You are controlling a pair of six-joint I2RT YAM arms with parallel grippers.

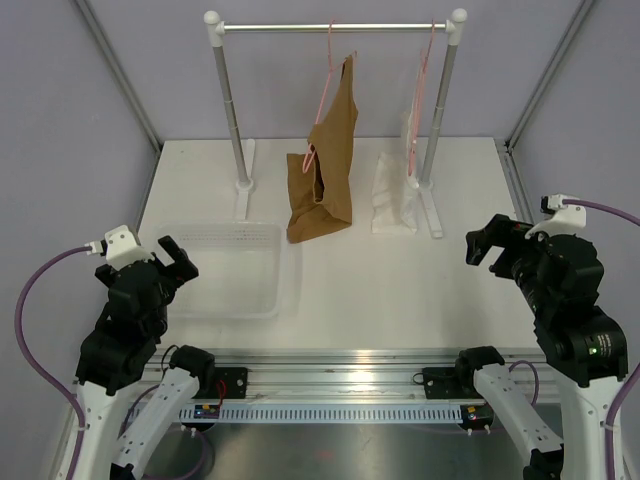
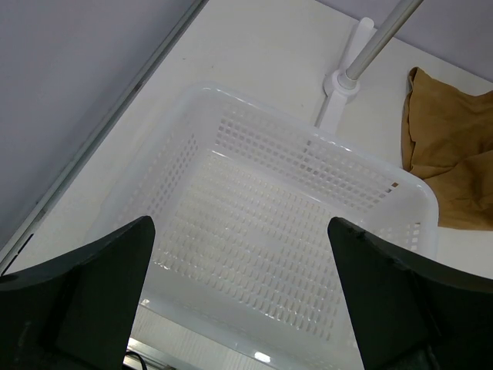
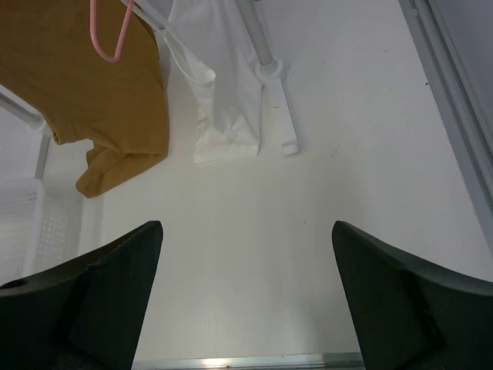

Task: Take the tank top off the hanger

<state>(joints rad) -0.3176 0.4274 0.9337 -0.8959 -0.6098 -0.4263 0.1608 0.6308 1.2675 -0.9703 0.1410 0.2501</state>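
Note:
The bare near arm of the tank top hanger is outward of my right gripper, to its left in the top view, so the gripper will swing outward and across onto that arm.
The tan-brown tank top [image 1: 325, 160] hangs from a pink wire hanger [image 1: 324, 90] on the rail, its hem resting on the table. It also shows in the left wrist view [image 2: 451, 158] and the right wrist view [image 3: 85, 85], where the pink hanger's lower corner [image 3: 108, 35] sticks out. My left gripper [image 1: 174, 262] is open and empty above the white basket [image 2: 192, 139]. My right gripper [image 1: 487, 242] is open and empty over bare table, to the right of the garments.
A white translucent garment [image 1: 400, 185] hangs on a second pink hanger [image 1: 428, 65] at the rail's right end. The rack [image 1: 335, 28] stands on two posts with white feet [image 1: 243, 190]. The white basket [image 1: 270, 290] sits front left. Frame rails run along both table sides.

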